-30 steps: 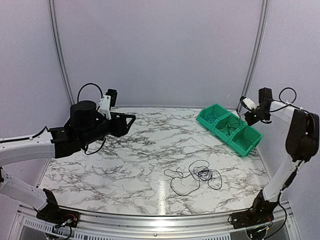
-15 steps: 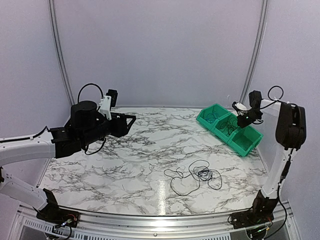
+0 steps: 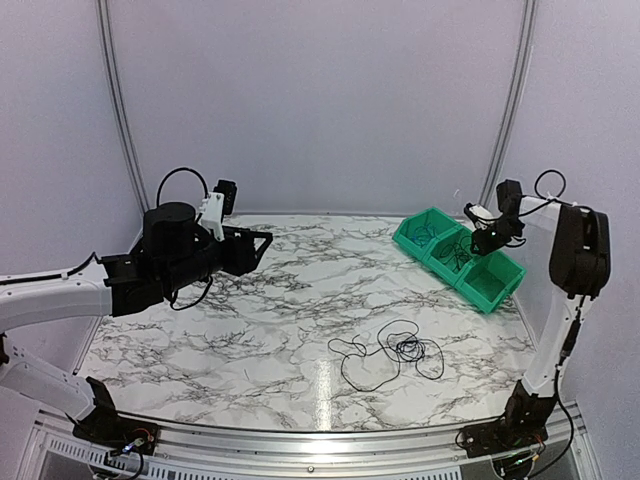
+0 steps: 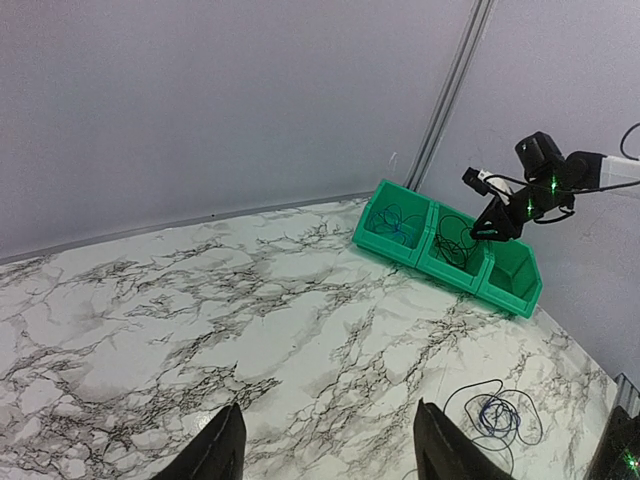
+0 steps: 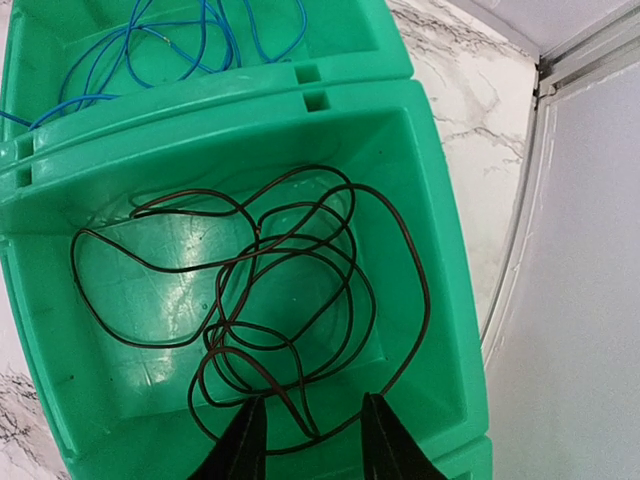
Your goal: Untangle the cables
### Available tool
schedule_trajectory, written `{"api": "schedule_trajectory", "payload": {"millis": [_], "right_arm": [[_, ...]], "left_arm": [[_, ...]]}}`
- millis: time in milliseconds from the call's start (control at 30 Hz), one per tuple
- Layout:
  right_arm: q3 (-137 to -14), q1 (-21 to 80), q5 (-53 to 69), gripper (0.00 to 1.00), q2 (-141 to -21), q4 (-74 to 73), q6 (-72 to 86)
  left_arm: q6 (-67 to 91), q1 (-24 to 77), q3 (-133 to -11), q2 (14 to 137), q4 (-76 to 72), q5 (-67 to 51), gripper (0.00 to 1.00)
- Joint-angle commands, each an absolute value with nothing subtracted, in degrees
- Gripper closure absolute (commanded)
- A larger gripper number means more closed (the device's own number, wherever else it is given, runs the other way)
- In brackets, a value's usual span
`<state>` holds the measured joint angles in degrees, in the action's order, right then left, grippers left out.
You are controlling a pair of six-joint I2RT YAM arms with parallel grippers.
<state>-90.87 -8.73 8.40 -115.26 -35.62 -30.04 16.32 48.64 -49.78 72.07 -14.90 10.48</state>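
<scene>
The thin cable's small loop lies clear of the blue coil (image 4: pixel 495 415). My left gripper will go down across the bare marble toward the tangle and onto that loop next.
A tangle of thin black cables (image 3: pixel 392 352) with a small blue coil (image 4: pixel 495 415) lies on the marble table, right of centre. My right gripper (image 3: pixel 482 240) hovers over the middle green bin (image 5: pixel 445 300), jaws open (image 5: pixel 310 445). A dark cable (image 5: pixel 257 262) lies in loose loops on that bin's floor, and one loop runs in between the fingertips. A blue cable (image 5: pixel 215 40) sits in the neighbouring bin. My left gripper (image 3: pixel 264 240) hangs high over the table's left side, open and empty (image 4: pixel 335 455).
Three joined green bins (image 3: pixel 458 256) stand in a row at the back right, near the table's edge and the corner post (image 3: pixel 510 110). The end bin (image 3: pixel 495 280) holds nothing visible. Bare marble (image 3: pixel 250 320) spreads between the left arm and the tangle.
My right arm has dropped a little over the middle bin, and its jaws have opened. The left arm has hardly moved.
</scene>
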Motion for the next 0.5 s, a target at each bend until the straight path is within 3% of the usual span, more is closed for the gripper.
{"api": "schedule_trajectory", "payload": {"millis": [0, 233, 467], "right_arm": [[-90.41, -8.18, 6.87, 0.64, -108.53, -37.57, -29.24], [-84.92, -6.82, 8.75, 0.59, -98.13, -36.37, -26.67], [-62.93, 5.58, 23.74, 0.64, -82.68, -23.02, -28.6]], "left_arm": [[15.66, 48.43, -52.06, 72.64, -14.33, 9.55, 0.4], [15.91, 48.43, -52.58, 74.12, -13.56, 8.13, 0.39], [15.73, 48.5, -57.07, 80.25, -7.41, 5.14, 0.41]]}}
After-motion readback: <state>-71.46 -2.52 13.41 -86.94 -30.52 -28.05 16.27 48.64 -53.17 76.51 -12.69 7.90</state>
